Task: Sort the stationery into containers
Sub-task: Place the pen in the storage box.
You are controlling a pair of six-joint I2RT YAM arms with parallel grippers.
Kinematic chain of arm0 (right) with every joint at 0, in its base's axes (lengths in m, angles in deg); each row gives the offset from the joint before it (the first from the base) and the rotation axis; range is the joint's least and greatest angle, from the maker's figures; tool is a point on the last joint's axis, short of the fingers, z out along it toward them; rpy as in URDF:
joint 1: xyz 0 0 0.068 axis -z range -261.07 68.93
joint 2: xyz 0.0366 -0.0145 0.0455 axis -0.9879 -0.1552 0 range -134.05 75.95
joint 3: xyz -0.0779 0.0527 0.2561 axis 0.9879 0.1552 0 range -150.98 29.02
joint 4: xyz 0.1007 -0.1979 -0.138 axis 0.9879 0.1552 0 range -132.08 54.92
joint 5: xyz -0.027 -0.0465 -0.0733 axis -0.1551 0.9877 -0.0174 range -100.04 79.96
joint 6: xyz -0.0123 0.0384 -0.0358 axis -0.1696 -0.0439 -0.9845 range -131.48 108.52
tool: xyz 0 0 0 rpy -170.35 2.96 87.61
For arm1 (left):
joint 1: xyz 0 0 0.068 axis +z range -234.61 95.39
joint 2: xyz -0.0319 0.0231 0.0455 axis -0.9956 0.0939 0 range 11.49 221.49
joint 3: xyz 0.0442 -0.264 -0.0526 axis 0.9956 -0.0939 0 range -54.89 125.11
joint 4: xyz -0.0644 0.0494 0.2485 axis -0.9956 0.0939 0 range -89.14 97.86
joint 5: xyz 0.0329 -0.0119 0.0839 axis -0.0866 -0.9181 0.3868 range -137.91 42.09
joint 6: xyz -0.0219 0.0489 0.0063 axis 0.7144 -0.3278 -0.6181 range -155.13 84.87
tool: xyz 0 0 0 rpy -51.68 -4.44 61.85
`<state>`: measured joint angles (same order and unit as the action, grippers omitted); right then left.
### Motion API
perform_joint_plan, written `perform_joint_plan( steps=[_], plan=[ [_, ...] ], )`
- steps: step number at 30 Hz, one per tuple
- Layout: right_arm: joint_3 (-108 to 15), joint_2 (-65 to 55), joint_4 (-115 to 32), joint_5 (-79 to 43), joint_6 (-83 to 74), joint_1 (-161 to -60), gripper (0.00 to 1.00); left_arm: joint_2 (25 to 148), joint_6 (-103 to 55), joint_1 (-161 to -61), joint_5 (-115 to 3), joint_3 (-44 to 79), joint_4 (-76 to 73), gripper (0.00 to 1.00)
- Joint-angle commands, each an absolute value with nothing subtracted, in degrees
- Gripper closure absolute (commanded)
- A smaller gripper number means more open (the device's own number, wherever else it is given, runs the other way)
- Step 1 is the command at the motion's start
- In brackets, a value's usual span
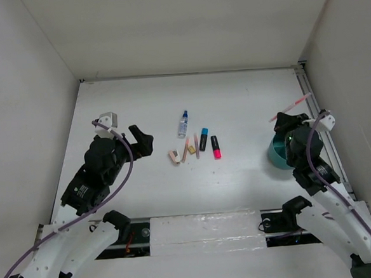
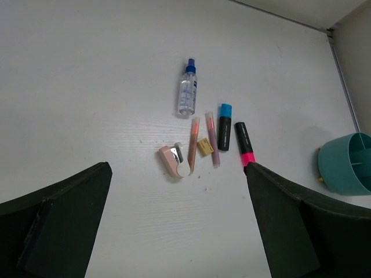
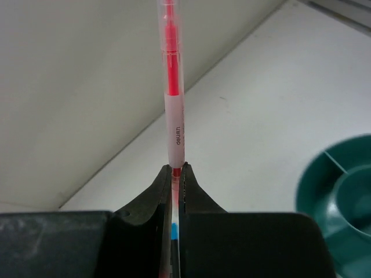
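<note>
The pink-white pen (image 1: 296, 104) slants clear of the cup's round middle, so my right gripper needs to tilt down, swing back over that ring, lower and release.
The stationery lies in a cluster mid-table: a clear bottle with a blue cap (image 1: 183, 124) (image 2: 187, 92), a blue-black highlighter (image 1: 203, 139) (image 2: 224, 127), a pink-black highlighter (image 1: 215, 147) (image 2: 244, 143), two thin orange-pink pencils (image 1: 185, 153) (image 2: 193, 145), a tan eraser (image 2: 204, 147) and a small pinkish gadget. My left gripper (image 1: 141, 141) (image 2: 177, 231) is open and empty, left of the cluster. My right gripper (image 1: 281, 122) (image 3: 177, 168) is shut on a pink-white pen (image 1: 296, 104) (image 3: 173, 98), held just behind the teal divided cup (image 1: 277, 152) (image 3: 342, 202).
White walls enclose the table on the left, back and right. A metal rail (image 1: 318, 123) runs along the right edge beside the cup. The cup also shows at the right edge of the left wrist view (image 2: 348, 164).
</note>
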<state>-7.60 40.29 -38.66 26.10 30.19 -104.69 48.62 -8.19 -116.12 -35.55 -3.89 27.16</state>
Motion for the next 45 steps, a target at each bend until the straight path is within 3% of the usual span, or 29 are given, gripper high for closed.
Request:
perform_joint_plan(
  steps=[1, 18, 45],
  plan=[
    [-6.7, 39.8, -27.5, 32.2, 37.7, -101.5, 1.0, 49.7, -10.7, -116.3, -39.0, -3.7, 24.4, 0.0],
    [-13.3, 32.8, -7.9, 45.6, 43.6, -96.1, 1.0, 46.9, -10.7, -116.3, -41.8, -4.8, 23.8, 0.0],
    [-9.7, 23.3, -13.6, 43.8, 46.3, -91.8, 1.0, 48.0, -11.7, -116.3, -44.0, -4.8, 23.3, 0.0]
  ],
)
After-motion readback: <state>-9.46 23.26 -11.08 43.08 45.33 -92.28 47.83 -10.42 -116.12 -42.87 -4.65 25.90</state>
